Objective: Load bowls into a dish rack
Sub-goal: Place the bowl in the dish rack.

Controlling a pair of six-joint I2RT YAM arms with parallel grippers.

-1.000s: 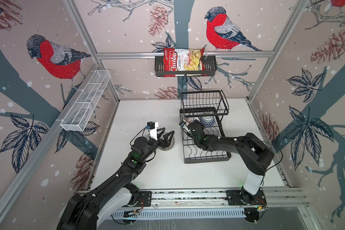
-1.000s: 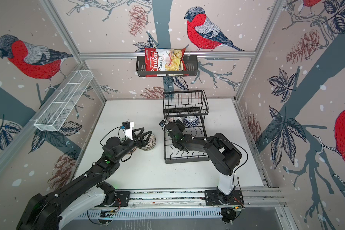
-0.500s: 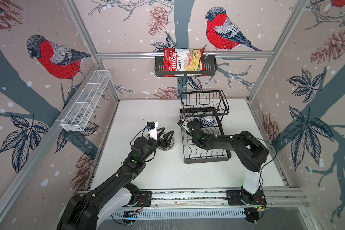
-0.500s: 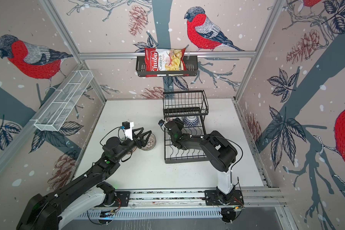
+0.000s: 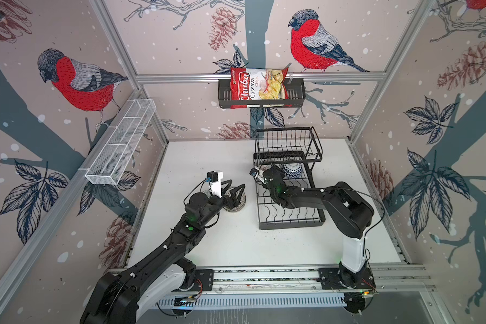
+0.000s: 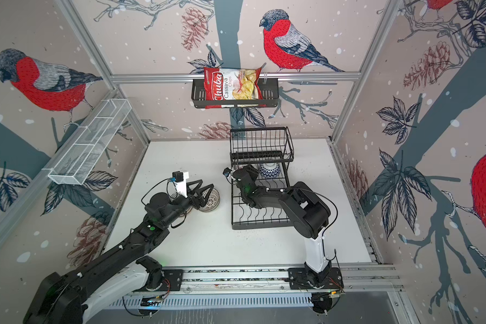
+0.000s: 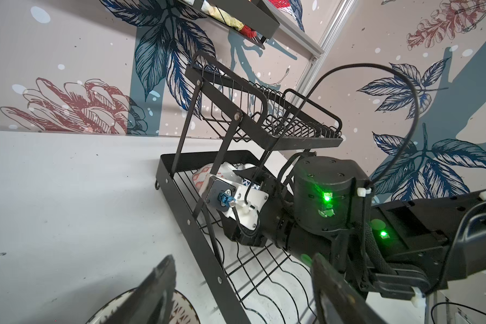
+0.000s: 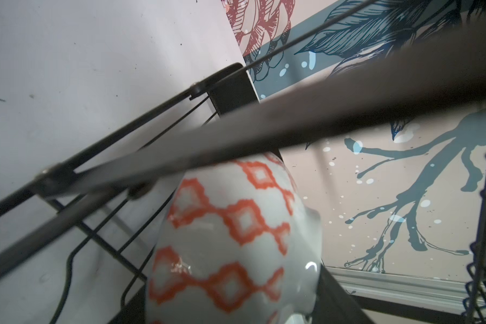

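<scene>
My right gripper is close above the wires of the rack's lower shelf, so it will move gently down and outward next and let go of the orange-red patterned bowl [image 8: 230, 238] onto them.
The black wire dish rack [image 5: 291, 224] stands right of centre on the table. My right gripper [image 5: 267, 171] reaches into its lower tier, under the raised basket [image 5: 288, 146], and is shut on an orange-red patterned bowl [image 8: 230, 238] held on its side. A blue-patterned bowl [image 5: 291, 169] rests upside down in the rack just beside it. Left of the rack, a grey-patterned bowl [image 5: 236, 209] sits on the table. My left gripper [image 5: 237, 184] hovers open over it, one finger [image 7: 157, 289] above its rim [image 7: 184, 308].
A black wall basket with a chips bag [image 5: 261, 92] hangs on the back wall. A long white mesh tray [image 5: 121, 146] is fixed to the left wall. The rack's side rail [image 7: 205, 241] lies close to my right fingers.
My right arm has pushed the orange-red bowl a little further into the rack's lower tier, and its elbow has shifted. The left arm and the grey bowl have not moved.
</scene>
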